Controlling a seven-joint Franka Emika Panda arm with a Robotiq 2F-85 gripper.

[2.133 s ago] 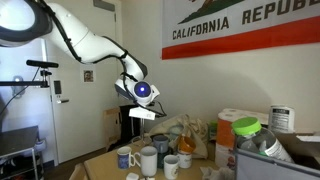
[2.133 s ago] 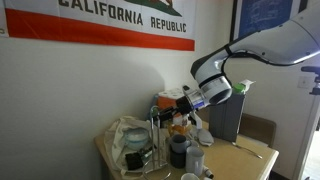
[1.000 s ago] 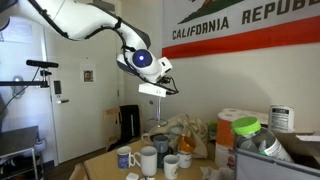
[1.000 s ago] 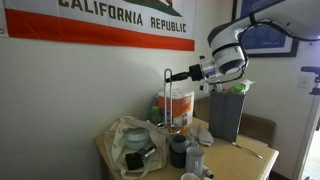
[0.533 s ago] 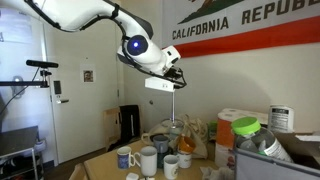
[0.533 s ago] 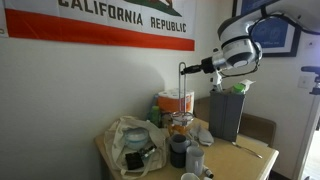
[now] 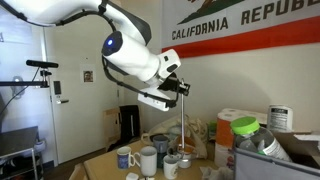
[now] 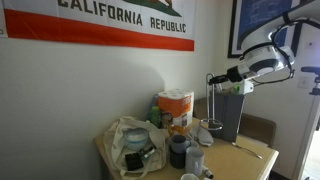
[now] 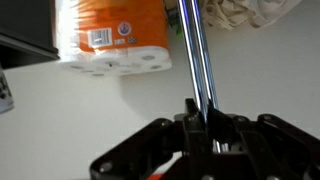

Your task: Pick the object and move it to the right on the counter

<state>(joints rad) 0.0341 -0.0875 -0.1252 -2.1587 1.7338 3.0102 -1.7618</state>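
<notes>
My gripper should next move away from the wall and down, then let go of the stand on the bare tabletop beside the mugs, because that spot is empty.
My gripper (image 7: 184,88) is shut on the top of a thin shiny metal stand (image 7: 186,122) and holds it upright in the air over the cluttered counter (image 7: 101,166). It also shows in an exterior view, gripper (image 8: 212,77) at the top of the stand's rod (image 8: 210,101), whose lower end hangs just above the things on the counter (image 8: 252,156). In the wrist view the gripper (image 9: 203,118) clamps two parallel metal rods (image 9: 194,50) that run away from it.
An orange pack of paper rolls (image 8: 175,107) stands at the wall and shows in the wrist view (image 9: 110,35). Several mugs (image 7: 148,158), a white cloth bag (image 8: 130,141), a dark bin (image 8: 228,113) and a green-lidded jar (image 7: 247,129) crowd the counter.
The arm lifted the metal stand out of the clutter and carried it sideways, to the right in both exterior views. It now hangs slightly lower than half a second ago.
</notes>
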